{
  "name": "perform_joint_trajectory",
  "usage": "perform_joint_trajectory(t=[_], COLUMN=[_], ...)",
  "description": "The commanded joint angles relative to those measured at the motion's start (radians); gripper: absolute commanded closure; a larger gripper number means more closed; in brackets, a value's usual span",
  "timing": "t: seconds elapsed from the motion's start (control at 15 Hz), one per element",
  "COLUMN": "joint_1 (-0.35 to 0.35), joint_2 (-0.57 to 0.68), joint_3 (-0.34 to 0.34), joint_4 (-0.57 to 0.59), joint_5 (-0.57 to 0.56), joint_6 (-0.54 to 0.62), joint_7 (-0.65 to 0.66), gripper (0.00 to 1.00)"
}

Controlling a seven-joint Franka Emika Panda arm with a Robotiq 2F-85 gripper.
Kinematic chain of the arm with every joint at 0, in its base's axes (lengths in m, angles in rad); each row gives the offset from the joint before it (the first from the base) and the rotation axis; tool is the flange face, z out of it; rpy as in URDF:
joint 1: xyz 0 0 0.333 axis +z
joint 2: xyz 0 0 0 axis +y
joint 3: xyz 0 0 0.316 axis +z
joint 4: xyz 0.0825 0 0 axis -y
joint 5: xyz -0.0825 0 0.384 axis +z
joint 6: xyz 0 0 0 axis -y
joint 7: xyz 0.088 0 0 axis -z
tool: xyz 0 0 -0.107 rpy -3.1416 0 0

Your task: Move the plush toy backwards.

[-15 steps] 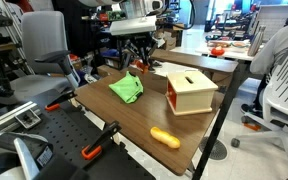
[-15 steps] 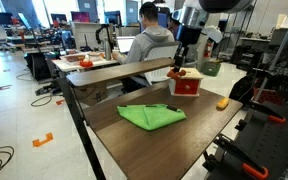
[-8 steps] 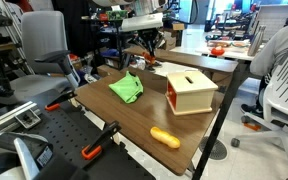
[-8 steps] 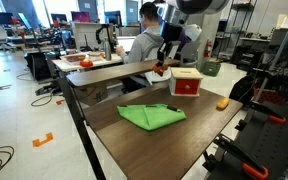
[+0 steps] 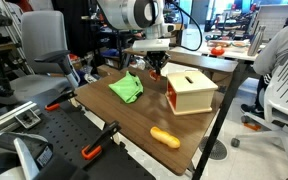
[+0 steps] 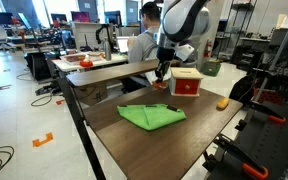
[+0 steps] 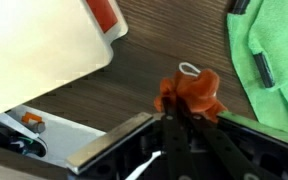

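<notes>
My gripper lowers the plush toy onto the bare tabletop between the green cloth [image 5: 127, 88] and the wooden box next and releases it, because that tabletop part is clear.
The plush toy [image 7: 196, 88] is a small orange-red soft thing with a white loop on top. My gripper [image 7: 187, 110] is shut on it, the two dark fingers pinching its lower part. In both exterior views the gripper [image 5: 156, 66] [image 6: 161, 80] hangs low over the back of the wooden table [image 5: 134, 118], between the green cloth [image 5: 127, 88] and the wooden box [image 5: 191, 90]. The toy [image 5: 156, 73] [image 6: 159, 84] shows as a red spot at the fingertips. I cannot tell whether it touches the tabletop.
The box has a red side and a slot on top [image 6: 187, 82] [image 7: 44, 40]. The green cloth [image 6: 150, 115] [image 7: 269, 60] lies spread nearby with a dark marker on it. An orange carrot-shaped thing [image 5: 165, 137] [image 6: 222, 103] lies near the table's front. Chairs, desks and a seated person surround the table.
The gripper carried the toy down and sideways, ending low between the box and the green cloth. It stayed shut on the toy.
</notes>
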Motion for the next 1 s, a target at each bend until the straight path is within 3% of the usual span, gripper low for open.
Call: perform_joint_trajectory(t=[0.0,0.27,0.33,0.4,0.73,0.93], joint_1=[0.044,0.062,0.064,0.067,0.062,0.065], joint_2=[0.094,0.158,0.168,0.174,0.152,0.084], joint_3=[-0.038,-0.051,-0.053,-0.054,-0.041,-0.038], joint_4=[0.123,0.194,0.209,0.217,0.209,0.133], joint_5=[-0.017,-0.008,-0.006,-0.007,-0.006,0.0], joint_6=[-0.057,-0.08,-0.094,-0.111,-0.141,-0.122], joint_7=[0.049,0.082,0.089,0.093,0.086,0.105], gripper=[0.98,0.98,0.68,0.67,0.33,0.1])
